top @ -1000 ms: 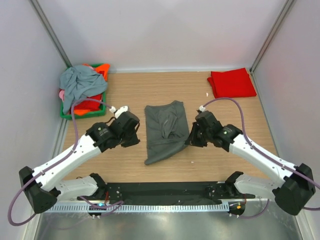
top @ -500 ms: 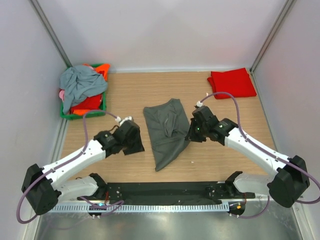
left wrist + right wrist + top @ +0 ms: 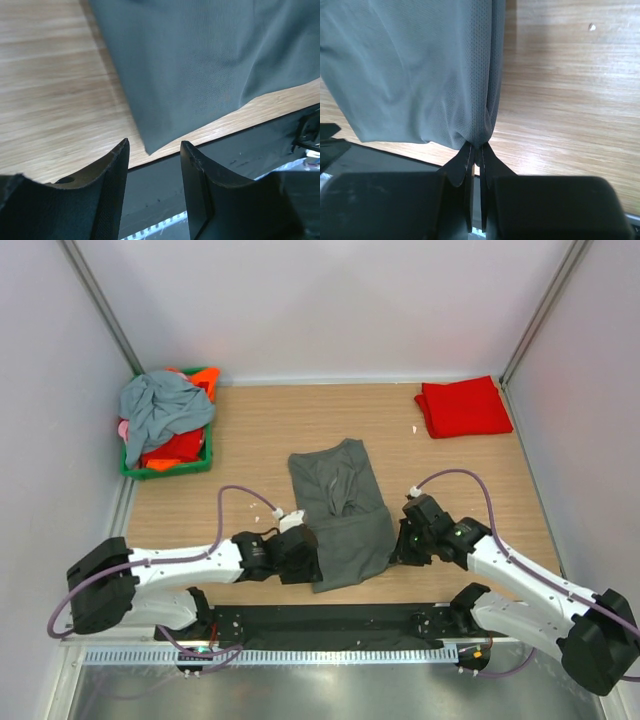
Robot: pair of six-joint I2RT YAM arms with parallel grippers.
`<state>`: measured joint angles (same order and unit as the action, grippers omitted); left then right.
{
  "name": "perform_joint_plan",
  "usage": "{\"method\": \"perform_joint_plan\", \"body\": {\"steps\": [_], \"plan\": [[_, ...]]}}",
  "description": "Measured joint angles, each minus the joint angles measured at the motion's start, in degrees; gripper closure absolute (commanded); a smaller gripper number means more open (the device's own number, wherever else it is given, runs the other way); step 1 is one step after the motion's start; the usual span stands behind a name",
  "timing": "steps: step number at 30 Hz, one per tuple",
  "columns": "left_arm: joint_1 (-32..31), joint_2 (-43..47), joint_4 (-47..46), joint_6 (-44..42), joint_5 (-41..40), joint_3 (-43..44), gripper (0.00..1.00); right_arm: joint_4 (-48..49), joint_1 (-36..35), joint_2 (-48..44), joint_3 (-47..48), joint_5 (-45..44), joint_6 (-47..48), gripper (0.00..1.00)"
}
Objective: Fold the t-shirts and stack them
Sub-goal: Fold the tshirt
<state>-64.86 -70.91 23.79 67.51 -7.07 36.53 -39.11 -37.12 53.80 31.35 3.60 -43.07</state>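
Observation:
The shirt still lies lengthwise, so I will lift my right gripper and move the pinched folded edge outward. I will let go at the shirt's far end, which is outward of the gripper.
A dark charcoal-grey t-shirt lies lengthwise mid-table, its near hem by the table's front edge. My right gripper is shut on the shirt's near right edge; in the right wrist view the cloth bunches into the closed gripper. My left gripper sits low at the near left corner, open. In the left wrist view the shirt's corner lies just beyond the gripper, with nothing between the fingers. A folded red t-shirt lies at the far right.
A green basket at the far left holds a blue-grey t-shirt heaped over orange and red ones. The black base rail runs along the near edge, right behind both grippers. Grey walls enclose the table on three sides.
My left gripper swung from left of the shirt down to its near left corner and opened. My right gripper, still shut on the cloth, drew the right edge toward the near side.

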Motion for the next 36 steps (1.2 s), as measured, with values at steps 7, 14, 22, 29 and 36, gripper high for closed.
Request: {"method": "perform_joint_plan", "body": {"steps": [7,14,22,29,36], "plan": [[-4.6,-8.9,0.3,5.3,-2.4,3.8,0.55,0.0,0.0,-1.4,-0.7,0.6,-0.4,0.99],[-8.3,-10.1,5.5,9.7,-6.1,6.3,0.54,0.0,0.0,-2.7,-0.7,0.7,-0.4,0.99],[-9.7,-10.3,10.1,12.5,-8.7,7.4,0.54,0.0,0.0,-2.8,-0.9,0.7,-0.4,0.99],[-10.1,-13.5,8.8,13.1,-9.8,7.5,0.58,0.0,0.0,-2.8,-1.2,0.7,-0.4,0.99],[-10.4,-14.8,6.2,13.6,-10.1,7.7,0.90,0.1,0.0,-2.8,-1.4,0.7,-0.4,0.99]]}}
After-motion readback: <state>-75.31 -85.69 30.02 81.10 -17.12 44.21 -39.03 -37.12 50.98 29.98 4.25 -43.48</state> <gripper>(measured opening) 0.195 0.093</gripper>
